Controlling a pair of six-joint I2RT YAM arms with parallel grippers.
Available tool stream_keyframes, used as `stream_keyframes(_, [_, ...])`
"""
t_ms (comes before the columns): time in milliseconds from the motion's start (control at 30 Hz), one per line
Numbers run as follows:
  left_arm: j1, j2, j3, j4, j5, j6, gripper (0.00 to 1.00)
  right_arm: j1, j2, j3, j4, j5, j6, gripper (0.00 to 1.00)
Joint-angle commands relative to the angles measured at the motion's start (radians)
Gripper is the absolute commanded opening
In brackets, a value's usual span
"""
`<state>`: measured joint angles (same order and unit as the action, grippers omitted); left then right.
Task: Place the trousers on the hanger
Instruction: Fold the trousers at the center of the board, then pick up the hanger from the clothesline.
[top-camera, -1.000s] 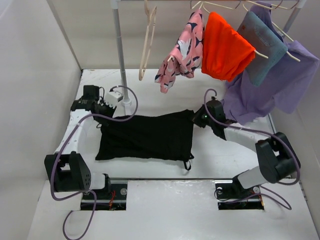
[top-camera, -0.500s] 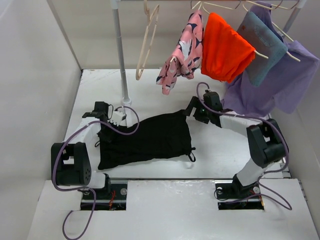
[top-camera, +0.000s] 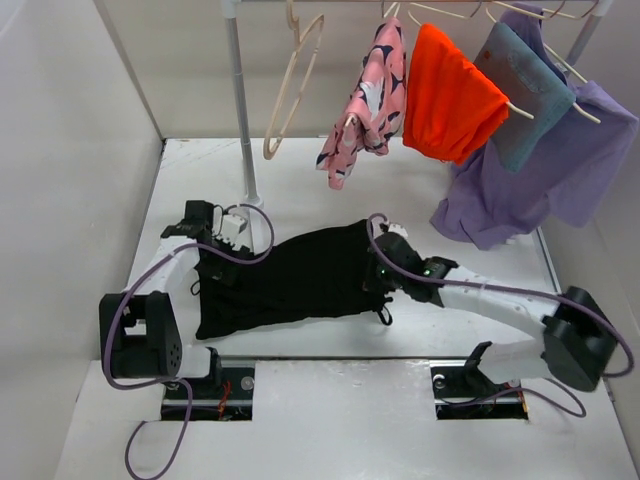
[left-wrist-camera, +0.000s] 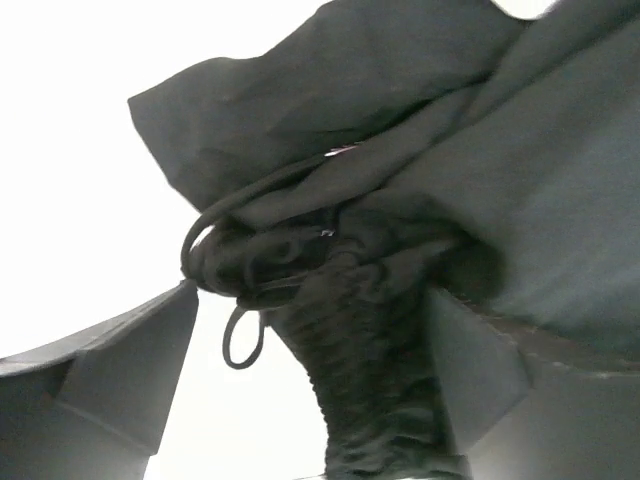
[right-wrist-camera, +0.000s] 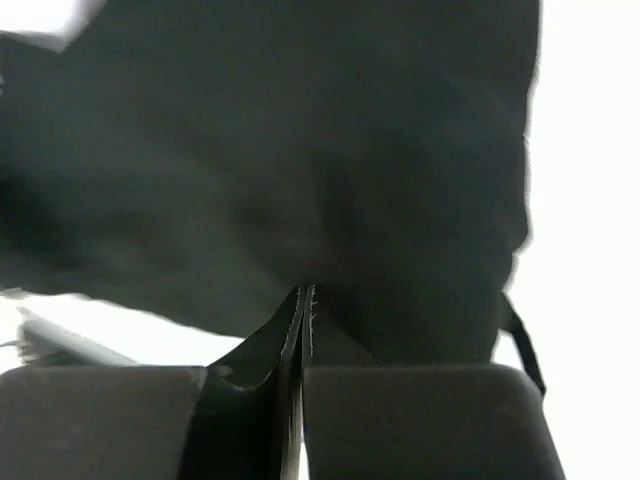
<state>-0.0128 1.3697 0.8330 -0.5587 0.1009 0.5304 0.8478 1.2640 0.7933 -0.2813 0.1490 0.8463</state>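
Note:
The left gripper needs to lift off the waistband, go up and outward to the rail, and close on the hanger's bar (top-camera: 283, 92), because the pale wooden hanger is hanging bare.
The black trousers (top-camera: 290, 275) lie rumpled on the white table, slanting up to the right. My left gripper (top-camera: 215, 262) is at their left end. In the left wrist view it (left-wrist-camera: 310, 370) stands open, its fingers (left-wrist-camera: 130, 380) on either side of the bunched waistband (left-wrist-camera: 370, 400), with a drawstring loop (left-wrist-camera: 240, 340) beside it. My right gripper (top-camera: 383, 272) is at the trousers' right edge. In the right wrist view it (right-wrist-camera: 302, 290) is shut, tips pinched into the black cloth (right-wrist-camera: 300, 150). The pale wooden hanger (top-camera: 290, 85) hangs bare from the rail, back left.
A white rack pole (top-camera: 240, 110) stands behind the left gripper. On the rail hang a pink patterned garment (top-camera: 365, 100), an orange one (top-camera: 450, 90), a teal one (top-camera: 525, 90) and a purple one (top-camera: 540, 180). White walls close in both sides.
My left jaws have opened around the waistband. My right gripper came forward from behind the trousers' far right corner to their right edge and shut. The trousers sit more bunched and slanted.

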Motion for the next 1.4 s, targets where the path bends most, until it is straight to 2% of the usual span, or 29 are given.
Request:
stream_keyframes(0, [0.02, -0.064, 0.049, 0.017, -0.049, -0.038, 1.0, -0.026, 0.104, -0.055, -0.053, -0.045, 0.1, 0.0])
stream_keyframes(133, [0.02, -0.087, 0.193, -0.012, -0.127, -0.026, 1.0, -0.038, 0.153, -0.002, -0.029, -0.054, 0.027, 0.02])
stream_keyframes(167, [0.031, -0.099, 0.221, -0.021, -0.145, -0.017, 1.0, -0.038, 0.135, 0.016, -0.041, -0.045, 0.001, 0.11])
stream_keyframes(233, [0.049, -0.115, 0.32, -0.021, -0.17, -0.033, 1.0, -0.012, 0.103, 0.082, -0.106, 0.021, -0.027, 0.23])
stream_keyframes(267, [0.065, -0.127, 0.359, -0.021, -0.17, -0.05, 1.0, -0.001, 0.063, 0.108, -0.142, 0.053, -0.047, 0.36])
stream_keyframes(367, [0.091, -0.147, 0.495, -0.021, -0.149, -0.177, 1.0, 0.037, -0.004, 0.225, -0.306, 0.197, -0.061, 0.63])
stream_keyframes(400, [0.103, -0.147, 0.527, -0.035, -0.139, -0.213, 1.0, 0.051, -0.053, 0.257, -0.338, 0.227, -0.099, 0.76])
stream_keyframes(467, [0.112, -0.158, 0.58, -0.035, -0.087, -0.274, 1.0, 0.088, -0.101, 0.346, -0.401, 0.287, -0.153, 0.84])
stream_keyframes(500, [0.112, -0.179, 0.618, -0.046, -0.061, -0.315, 1.0, 0.097, -0.139, 0.377, -0.415, 0.287, -0.217, 0.92])
stream_keyframes(567, [0.122, -0.204, 0.629, -0.031, 0.011, -0.345, 1.0, 0.109, -0.164, 0.432, -0.45, 0.273, -0.278, 0.99])
stream_keyframes(633, [0.122, -0.256, 0.629, 0.002, 0.072, -0.345, 1.0, 0.109, -0.176, 0.512, -0.482, 0.248, -0.346, 0.99])
stream_keyframes(800, [0.122, -0.337, 0.639, 0.055, 0.328, -0.336, 1.0, 0.119, -0.176, 0.665, -0.518, 0.109, -0.428, 0.99])
stream_keyframes(900, [0.088, -0.33, 0.78, 0.056, 0.4, -0.336, 1.0, 0.119, -0.196, 0.696, -0.464, 0.075, -0.437, 0.99])
stream_keyframes(933, [0.074, -0.31, 0.896, 0.036, 0.401, -0.336, 1.0, 0.119, -0.205, 0.696, -0.422, 0.075, -0.437, 0.99])
stream_keyframes(1000, [0.018, -0.22, 1.033, -0.024, 0.401, -0.349, 1.0, 0.119, -0.236, 0.669, -0.363, 0.093, -0.437, 0.99])
stream_keyframes(1033, [-0.03, -0.133, 1.181, -0.08, 0.401, -0.349, 1.0, 0.119, -0.25, 0.64, -0.346, 0.103, -0.437, 0.99])
stream_keyframes(1067, [-0.03, -0.085, 1.251, -0.113, 0.411, -0.349, 1.0, 0.119, -0.25, 0.627, -0.331, 0.113, -0.437, 0.99])
stream_keyframes(1100, [-0.086, -0.036, 1.314, -0.148, 0.436, -0.333, 1.0, 0.119, -0.25, 0.617, -0.319, 0.124, -0.446, 0.99])
stream_keyframes(1167, [-0.172, 0.07, 1.458, -0.235, 0.383, -0.322, 1.0, 0.119, -0.25, 0.607, -0.308, 0.147, -0.461, 0.99])
stream_keyframes(1200, [-0.215, 0.171, 1.602, -0.321, 0.356, -0.305, 1.0, 0.119, -0.227, 0.607, -0.308, 0.147, -0.473, 0.99])
stream_keyframes(1233, [-0.295, 0.199, 1.641, -0.334, 0.289, -0.296, 1.0, 0.119, -0.213, 0.622, -0.327, 0.147, -0.474, 0.99])
stream_keyframes(1267, [-0.33, 0.2, 1.641, -0.316, 0.249, -0.296, 1.0, 0.119, -0.203, 0.623, -0.35, 0.147, -0.474, 0.99])
stream_keyframes(1333, [-0.421, 0.2, 1.544, -0.2, 0.159, -0.277, 1.0, 0.119, -0.192, 0.624, -0.36, 0.135, -0.483, 0.99])
stream_keyframes(1367, [-0.441, 0.2, 1.513, -0.151, 0.061, -0.277, 1.0, 0.119, -0.192, 0.615, -0.36, 0.121, -0.483, 0.99])
